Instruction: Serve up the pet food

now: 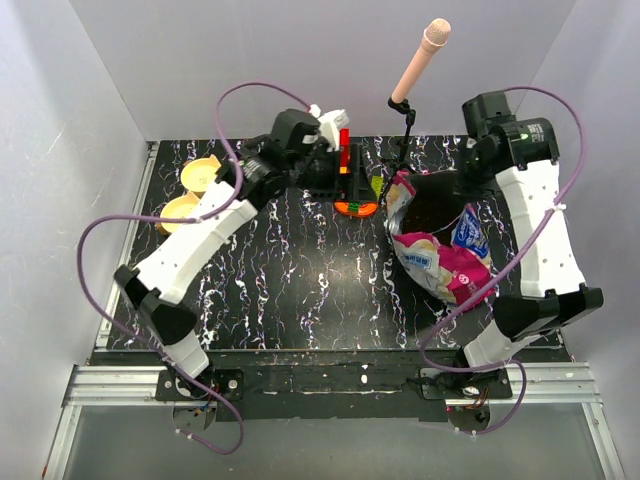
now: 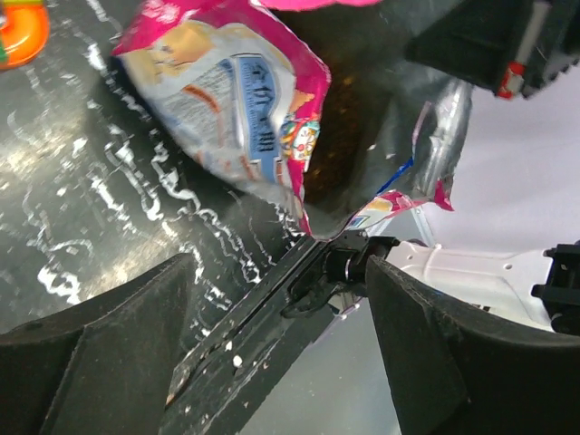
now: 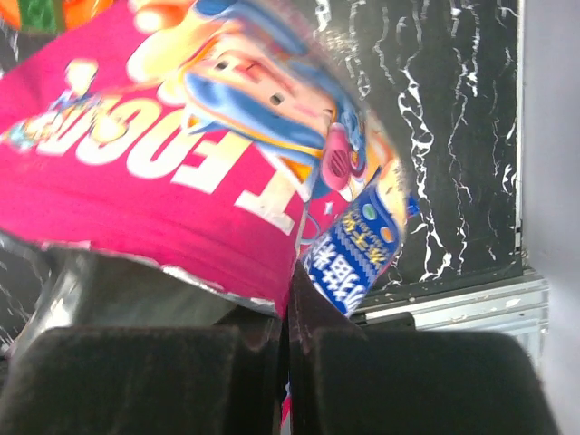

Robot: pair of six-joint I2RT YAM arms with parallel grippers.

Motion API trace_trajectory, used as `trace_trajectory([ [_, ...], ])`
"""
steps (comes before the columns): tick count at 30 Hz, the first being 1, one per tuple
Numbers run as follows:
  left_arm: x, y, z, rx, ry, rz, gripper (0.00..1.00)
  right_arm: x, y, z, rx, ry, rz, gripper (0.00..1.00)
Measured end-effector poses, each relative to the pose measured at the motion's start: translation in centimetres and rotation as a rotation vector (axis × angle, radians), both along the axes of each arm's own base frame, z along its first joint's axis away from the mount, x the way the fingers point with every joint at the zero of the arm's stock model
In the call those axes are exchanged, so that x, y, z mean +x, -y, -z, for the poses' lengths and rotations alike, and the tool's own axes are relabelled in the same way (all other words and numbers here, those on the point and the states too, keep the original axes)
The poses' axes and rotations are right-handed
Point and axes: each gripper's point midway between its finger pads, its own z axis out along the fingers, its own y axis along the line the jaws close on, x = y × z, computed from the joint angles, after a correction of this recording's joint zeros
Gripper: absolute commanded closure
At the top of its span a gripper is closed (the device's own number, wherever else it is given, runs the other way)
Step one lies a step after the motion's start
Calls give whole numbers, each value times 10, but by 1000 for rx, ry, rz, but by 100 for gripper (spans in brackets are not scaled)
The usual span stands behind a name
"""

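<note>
The bag's rim is in my right gripper, so my left gripper will move down and away from the bag (image 1: pixel 440 258) to the tabletop between the bowls and toy blocks.
The pet food bag (image 1: pixel 440 258), glossy pink, white and blue, is held by its rim at the right of the table with its mouth facing up. Dark brown kibble (image 2: pixel 349 118) shows inside the silver-lined opening. My right gripper (image 1: pixel 464 192) reaches down at the back right and is shut on the bag's rim (image 3: pixel 299 231); its fingers (image 3: pixel 362 372) pinch the foil edge. My left gripper (image 1: pixel 330 165) hangs at the back middle, left of the bag and apart from it. In its wrist view the left gripper (image 2: pixel 281 362) stands open with nothing between its fingers, and the bag (image 2: pixel 236 109) is ahead.
Two tan bowls (image 1: pixel 192 192) sit at the back left. A stack of bright toy blocks (image 1: pixel 350 185) stands just beside the left gripper, between it and the bag. A pink microphone-like rod on a thin black stand (image 1: pixel 418 62) rises behind the bag. White walls close three sides.
</note>
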Motion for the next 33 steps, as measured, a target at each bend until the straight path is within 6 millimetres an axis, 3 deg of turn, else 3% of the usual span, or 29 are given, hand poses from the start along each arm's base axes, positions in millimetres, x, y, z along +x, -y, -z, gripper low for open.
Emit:
trace_trajectory([
  [4, 0, -51, -4, 12, 3, -118, 21, -20, -40, 0, -27, -4, -169, 99],
  [8, 8, -102, -14, 8, 25, -269, 20, -47, -82, 19, 31, -54, -306, 99],
  [13, 12, -116, 3, 20, -55, -340, 23, -55, -98, 25, 131, -42, -324, 99],
  [18, 35, -118, 48, 47, -220, -428, 28, -61, -104, 30, 183, -24, -347, 99],
  [24, 75, -122, 113, 16, -392, -585, 23, -71, -109, 30, 240, -10, -370, 99],
  [30, 146, -125, 198, -48, -403, -724, 23, -84, -107, 25, 267, -12, -383, 99],
  [33, 183, -129, 241, -34, -368, -798, 29, -91, -108, 25, 283, -33, -394, 99],
])
